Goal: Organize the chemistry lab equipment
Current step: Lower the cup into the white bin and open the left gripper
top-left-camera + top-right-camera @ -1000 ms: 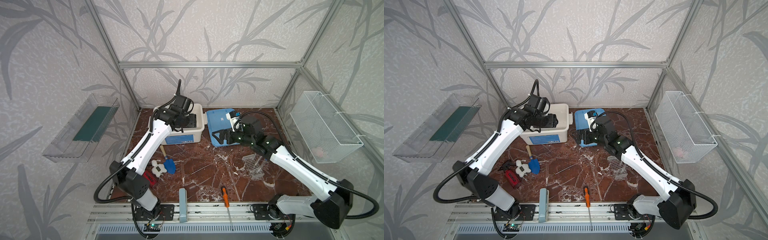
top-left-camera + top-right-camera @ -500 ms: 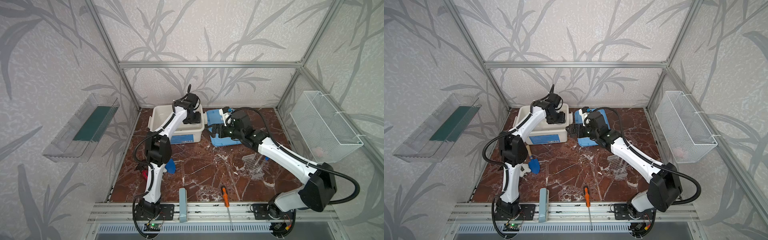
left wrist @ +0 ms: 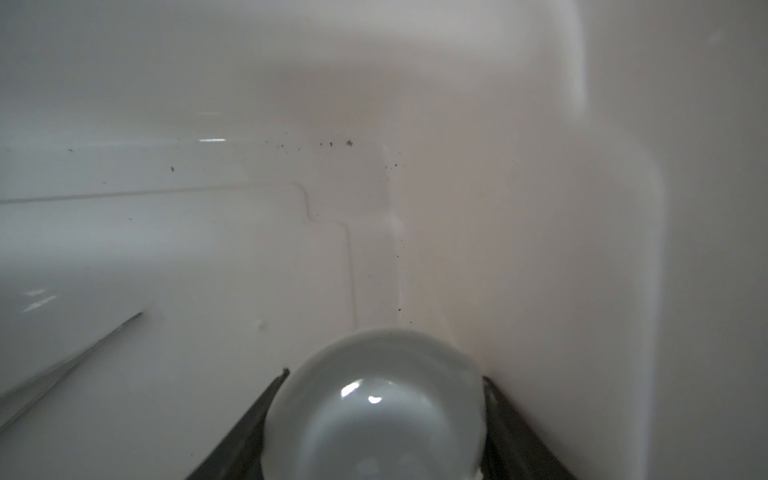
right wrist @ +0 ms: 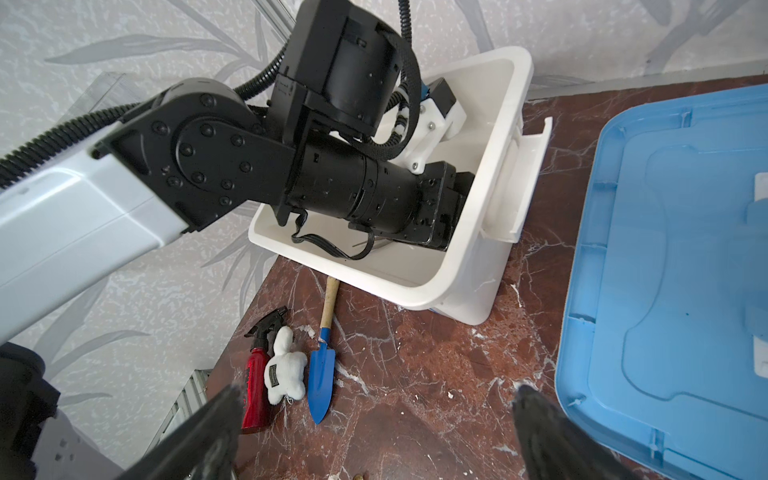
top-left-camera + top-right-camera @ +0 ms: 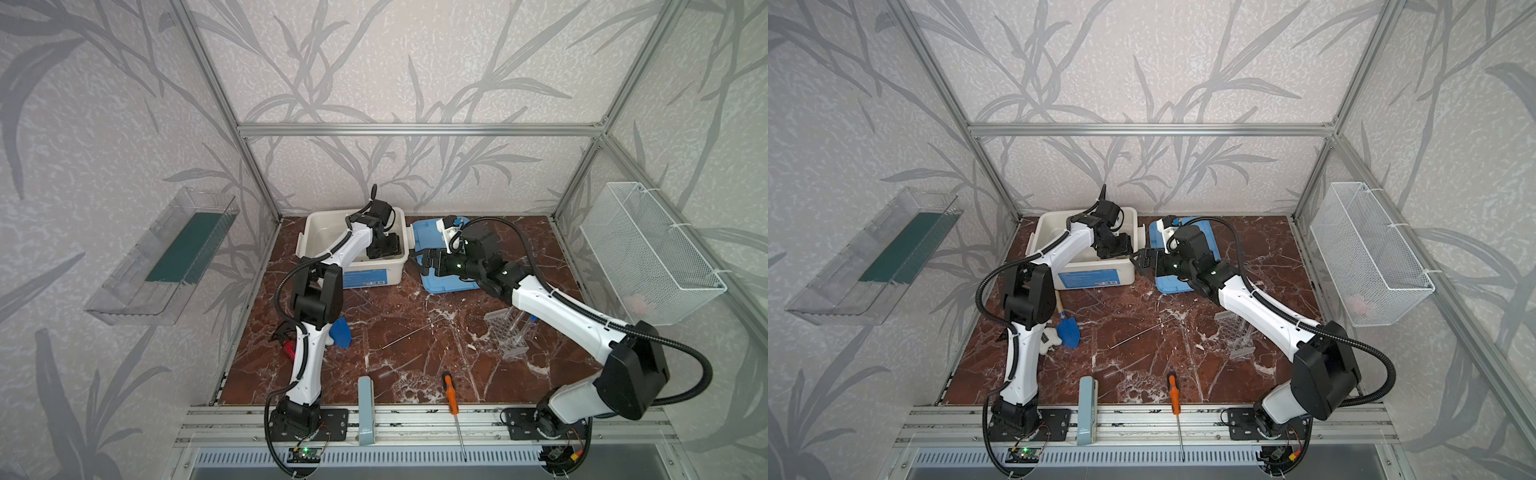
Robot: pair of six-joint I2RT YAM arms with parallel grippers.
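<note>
My left gripper lowers next and releases the dish (image 3: pixel 374 411) on the bin's bottom by the bin's side (image 3: pixel 324 300) nearest the blue lid, since that spot is bare, clear of the thin rod.
My left gripper (image 3: pixel 380 399) is down inside the white bin (image 5: pixel 311 237), near its right wall, and is shut on a small white round dish (image 3: pixel 374 411). One dark finger presses each side of the dish. A thin rod (image 3: pixel 70 365) lies on the bin floor. In both top views the left gripper (image 5: pixel 384 249) (image 5: pixel 1117 247) sits low in the bin. My right gripper (image 4: pixel 376 415) (image 5: pixel 428 262) hovers open and empty over the table between the bin and the blue lid (image 5: pixel 440 282). The clear tube rack (image 5: pixel 505 328) holds blue-capped test tubes (image 5: pixel 525 322). Another thin rod (image 5: pixel 411 328) lies mid-table.
A blue trowel (image 4: pixel 322 374), a white plush toy (image 4: pixel 284 372) and a red spray bottle (image 4: pixel 253 386) lie in front of the bin. An orange screwdriver (image 5: pixel 451 395) and a grey box (image 5: pixel 365 399) sit at the front edge. A wire basket (image 5: pixel 648 257) hangs on the right wall, a clear tray (image 5: pixel 162 257) on the left.
The left arm has folded upright and its gripper has gone down into the right side of the bin. The right gripper has moved left toward the bin.
</note>
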